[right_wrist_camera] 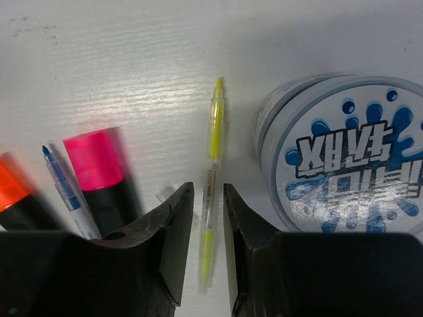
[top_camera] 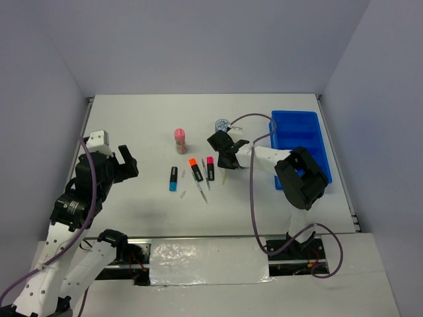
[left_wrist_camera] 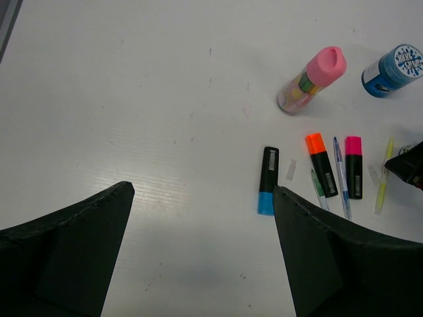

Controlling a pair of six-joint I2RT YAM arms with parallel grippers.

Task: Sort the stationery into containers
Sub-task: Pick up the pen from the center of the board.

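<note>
A clear cap lies between the pink highlighter and the yellow pen, so I will move my left gripper to the right in the top view and down onto the cap.
My right gripper [top_camera: 227, 157] [right_wrist_camera: 208, 191] is low over the table, its jaws narrowly open on either side of a thin yellow pen [right_wrist_camera: 215, 119] that lies flat. A jar with a blue-white patterned lid [right_wrist_camera: 344, 158] [top_camera: 222, 124] stands just to its right; another such jar stands farther back. Black highlighters with blue [top_camera: 173, 178], orange [top_camera: 195, 170] and pink [top_camera: 210, 168] caps lie in a row with thin pens [top_camera: 203, 188] between them. The pink-topped tube [top_camera: 179, 139] lies beyond them. The blue divided tray [top_camera: 310, 119] is at the far right. My left gripper [top_camera: 125, 162] [left_wrist_camera: 202, 190] is open and empty, left of the blue-capped highlighter [left_wrist_camera: 267, 181].
White walls enclose the table on three sides. A small clear cap [left_wrist_camera: 291, 169] lies between the blue and orange highlighters. The right arm's cable [top_camera: 254, 198] loops over the table in front of the tray.
</note>
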